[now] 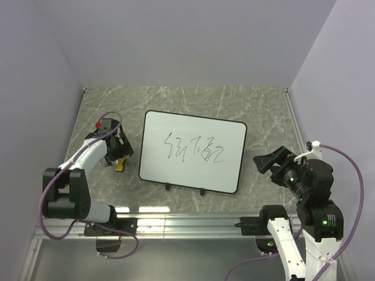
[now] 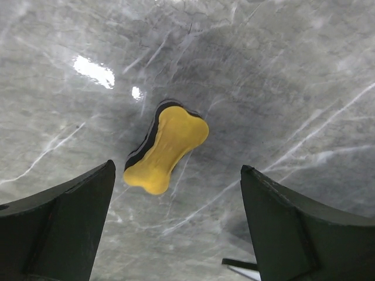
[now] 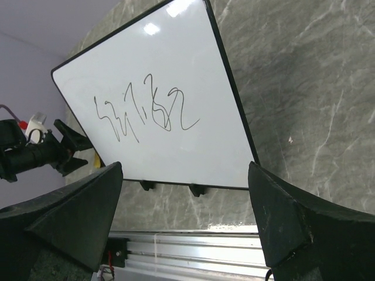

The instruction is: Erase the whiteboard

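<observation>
The left gripper moves down toward the table next, shifting and turning to bring its open fingers astride the yellow sponge's narrow middle (image 1: 120, 165) (image 2: 167, 150), which is slimmer than the sponge's rounded ends.
The whiteboard (image 1: 193, 151) lies flat mid-table, white with a thin black rim, two small black feet on its near edge and dark scribbles across its middle. It also shows in the right wrist view (image 3: 158, 111). A small yellow bone-shaped sponge (image 2: 166, 149) with a black underside lies on the table left of the board (image 1: 120, 165). My left gripper (image 2: 176, 225) is open above the sponge, not touching it. My right gripper (image 3: 184, 225) is open and empty, raised right of the board's near right corner.
The table is grey marble (image 1: 263, 117) with purple walls around it. An aluminium rail (image 1: 187, 225) runs along the near edge. A corner of the board's rim shows at the bottom of the left wrist view (image 2: 240, 266).
</observation>
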Controlling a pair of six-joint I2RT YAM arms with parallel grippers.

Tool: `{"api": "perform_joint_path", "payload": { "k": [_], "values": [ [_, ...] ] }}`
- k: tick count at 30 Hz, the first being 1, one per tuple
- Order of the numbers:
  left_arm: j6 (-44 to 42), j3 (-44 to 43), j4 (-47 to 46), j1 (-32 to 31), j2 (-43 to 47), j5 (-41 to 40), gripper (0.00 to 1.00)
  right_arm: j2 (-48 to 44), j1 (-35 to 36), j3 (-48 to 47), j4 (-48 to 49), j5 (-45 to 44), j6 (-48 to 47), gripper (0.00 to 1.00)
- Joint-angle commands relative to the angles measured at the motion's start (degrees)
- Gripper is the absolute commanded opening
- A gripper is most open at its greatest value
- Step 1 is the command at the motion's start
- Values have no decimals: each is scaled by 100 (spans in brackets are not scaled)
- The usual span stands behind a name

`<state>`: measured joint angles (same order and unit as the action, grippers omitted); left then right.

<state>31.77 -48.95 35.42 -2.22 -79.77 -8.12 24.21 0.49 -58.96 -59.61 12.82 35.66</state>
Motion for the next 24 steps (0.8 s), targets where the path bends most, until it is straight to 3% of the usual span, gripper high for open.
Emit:
{"api": "perform_joint_path", "payload": {
  "k": [1, 7, 16, 19, 20, 22, 24],
  "values": [
    [215, 61, -193, -33, -197, 109, 92, -91, -23, 7, -7, -69, -112, 94],
    [251, 114, -325, -94, -688, 74, 82, 5, -14, 25, 64, -157, -200, 93],
    [497, 35, -27, -253, -944, -251, 59, -4, -23, 174, 222, -262, -217, 93],
    [506, -1, 9, -279, -988, -304, 40, 31, -5, 236, 319, -236, -217, 94],
    [506, -35, 35, -279, -1006, -322, 25, 66, 3, 218, 380, -193, -252, 93],
    [479, -141, 131, -279, -1050, -383, 6, 250, 39, 148, 459, -148, -296, 94],
    [471, -359, 281, -279, -1041, -480, 0, 487, 65, -36, 538, -78, -384, 93]
  ]
}}
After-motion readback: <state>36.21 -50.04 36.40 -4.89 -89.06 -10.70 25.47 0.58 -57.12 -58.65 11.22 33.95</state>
